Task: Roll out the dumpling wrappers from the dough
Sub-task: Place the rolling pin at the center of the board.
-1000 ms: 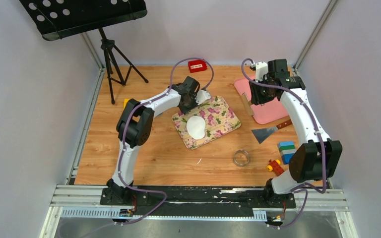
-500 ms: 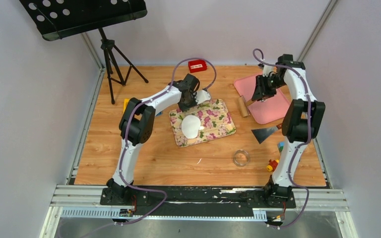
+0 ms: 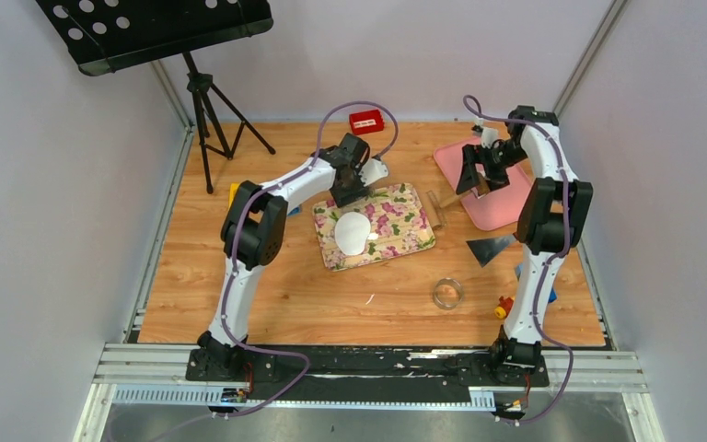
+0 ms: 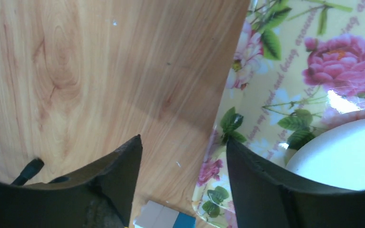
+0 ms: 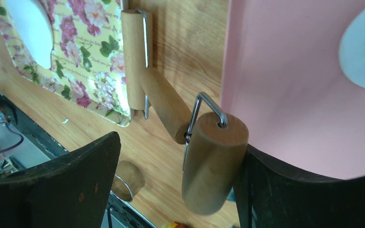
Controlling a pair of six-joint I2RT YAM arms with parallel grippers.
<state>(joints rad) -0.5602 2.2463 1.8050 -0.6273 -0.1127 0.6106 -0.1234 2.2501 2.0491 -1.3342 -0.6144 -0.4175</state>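
Note:
I will next move my right gripper off the roller, back and down astride the ring cutter's side facing the scraper (image 5: 134, 189); the ring cutter stands open-topped behind the gripper.
A flattened white oval of dough (image 3: 353, 232) (image 4: 347, 159) (image 5: 28, 26) lies on the floral tray (image 3: 405, 221) (image 4: 285, 61). My left gripper (image 3: 354, 181) (image 4: 183, 142) stands open over the tray's far left corner, one finger above the tray, nothing held. A wooden two-roller rolling pin (image 3: 437, 210) (image 5: 164, 102) lies on the table between the tray and the pink mat (image 3: 497, 204) (image 5: 290, 85). My right gripper (image 3: 474, 175) (image 5: 180, 142) is open around its near roller, which touches the right finger. A white round piece of dough (image 5: 363, 50) lies on the mat, partly cut off.
A metal scraper (image 3: 486, 249) and a ring cutter (image 3: 447, 293) (image 5: 123, 183) lie in front of the mat. Toy blocks (image 3: 506, 306) sit by the right arm's base. A red box (image 3: 366, 121) and a music-stand tripod (image 3: 204, 110) stand at the back.
Both grippers have opened. The rolling pin has come down from the right gripper and moved left onto the table beside the tray. The tray has shifted slightly left.

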